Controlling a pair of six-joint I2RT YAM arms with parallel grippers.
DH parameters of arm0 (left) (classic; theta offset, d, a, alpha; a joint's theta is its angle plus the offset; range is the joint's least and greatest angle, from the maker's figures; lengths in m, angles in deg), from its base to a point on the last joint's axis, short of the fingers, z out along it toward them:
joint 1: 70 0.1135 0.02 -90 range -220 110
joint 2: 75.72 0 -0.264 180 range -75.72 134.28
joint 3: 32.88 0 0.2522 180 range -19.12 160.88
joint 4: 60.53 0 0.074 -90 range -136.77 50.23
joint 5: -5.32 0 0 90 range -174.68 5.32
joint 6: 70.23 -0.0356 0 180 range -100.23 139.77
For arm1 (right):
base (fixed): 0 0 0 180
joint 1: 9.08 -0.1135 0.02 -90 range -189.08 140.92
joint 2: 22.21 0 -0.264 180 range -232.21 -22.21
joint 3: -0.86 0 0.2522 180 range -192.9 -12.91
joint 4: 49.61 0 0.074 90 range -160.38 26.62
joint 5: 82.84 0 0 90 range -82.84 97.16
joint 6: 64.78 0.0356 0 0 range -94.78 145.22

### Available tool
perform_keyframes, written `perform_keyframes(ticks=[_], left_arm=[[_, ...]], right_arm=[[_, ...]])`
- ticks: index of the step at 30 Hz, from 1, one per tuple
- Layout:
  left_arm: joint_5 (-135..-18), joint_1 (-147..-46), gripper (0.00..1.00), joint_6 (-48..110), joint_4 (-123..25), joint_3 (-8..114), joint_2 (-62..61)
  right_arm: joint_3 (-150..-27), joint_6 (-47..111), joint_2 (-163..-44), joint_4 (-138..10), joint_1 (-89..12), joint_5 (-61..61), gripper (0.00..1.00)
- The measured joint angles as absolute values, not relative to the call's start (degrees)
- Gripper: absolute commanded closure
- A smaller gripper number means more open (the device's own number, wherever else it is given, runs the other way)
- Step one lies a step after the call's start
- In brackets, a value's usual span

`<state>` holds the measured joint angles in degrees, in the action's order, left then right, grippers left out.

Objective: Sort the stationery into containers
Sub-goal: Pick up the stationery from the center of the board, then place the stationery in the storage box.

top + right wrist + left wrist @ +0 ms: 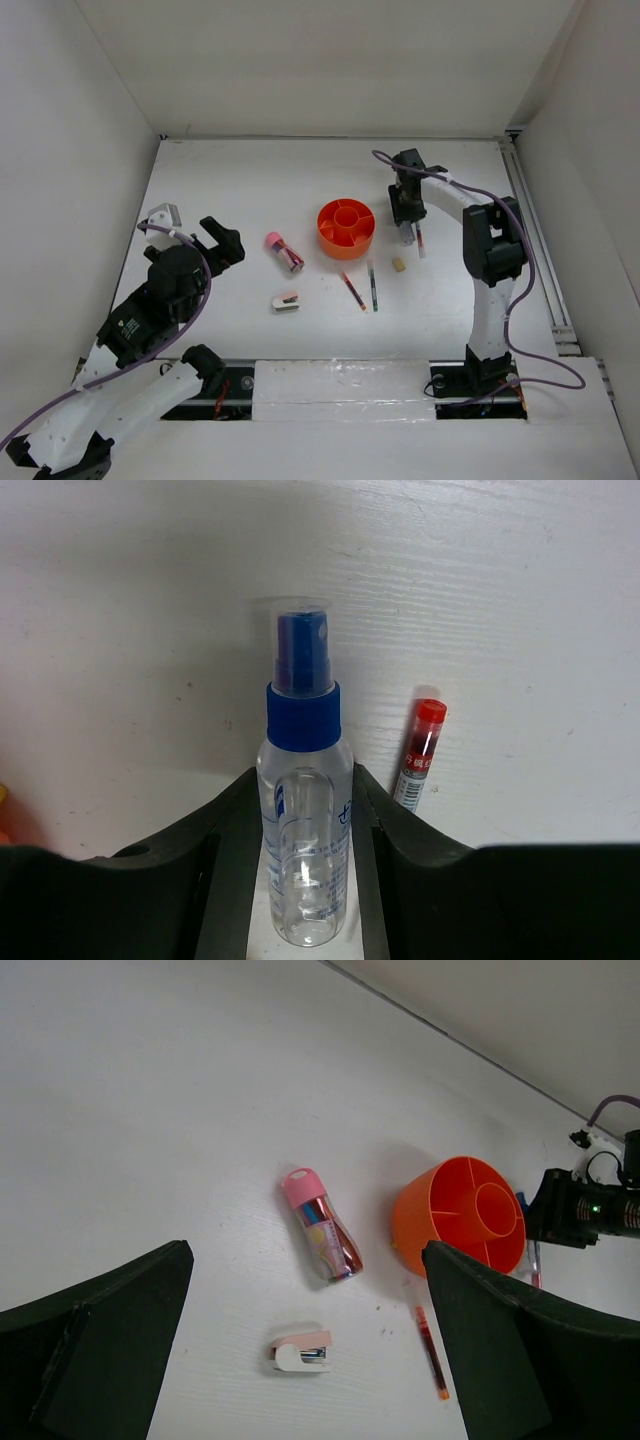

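The robot's right gripper should next move the bottle up, over the orange organizer tub's far side [353, 205] and down, tilt it upright on the way and then let it go, because the tub opens upward.
The orange organizer tub [346, 228] stands mid-table; it also shows in the left wrist view [462, 1215]. My right gripper [407, 222] is just right of the tub, shut on the blue-capped clear bottle [303, 820], its fingers [372, 810] pressing both sides low over the table. A red-capped pen [422, 752] lies beside the bottle. The pink-capped tube [322, 1225], white-and-pink stapler piece [301, 1351] and thin red pen [429, 1353] lie left and in front of the tub. The dark pen [372, 285] and tan eraser [399, 265] lie nearby. My left gripper [215, 240] is open and empty, left of the tube.
White walls close the table at the left, back and right. A rail [535, 240] runs along the right edge. The right arm's purple cable [440, 178] loops above the bottle.
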<state>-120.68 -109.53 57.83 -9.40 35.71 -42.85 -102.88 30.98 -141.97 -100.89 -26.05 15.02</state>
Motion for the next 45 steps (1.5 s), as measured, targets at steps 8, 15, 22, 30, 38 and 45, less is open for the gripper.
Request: perform_keyframes(ticks=[8,15,22,30,38,45], left_arm=[[-120.90,-109.53,0.01,57.81,-9.21,35.71,-42.85],[-120.95,-109.53,0.01,57.79,-9.25,35.71,-42.85],[-120.97,-109.53,0.01,57.72,-9.64,35.58,-42.70],[-120.66,-109.53,0.01,57.09,-11.04,34.73,-42.40],[-120.44,-109.53,0.01,56.61,-11.39,34.49,-41.43],[-119.99,-109.53,0.01,56.13,-11.44,34.49,-41.28]], right_arm=[[-93.02,32.07,-133.32,-91.23,-26.05,10.60,1.00],[-83.58,34.37,-112.75,-71.41,-26.05,4.55,1.00],[-74.20,34.52,-106.37,-43.87,-26.36,-5.27,1.00],[-70.44,35.68,-112.38,-22.89,-26.36,-20.61,1.00],[-69.96,38.41,-119.02,-12.09,-26.36,-26.27,1.00],[-68.48,41.25,-122.72,-8.26,-26.42,-28.28,1.00]])
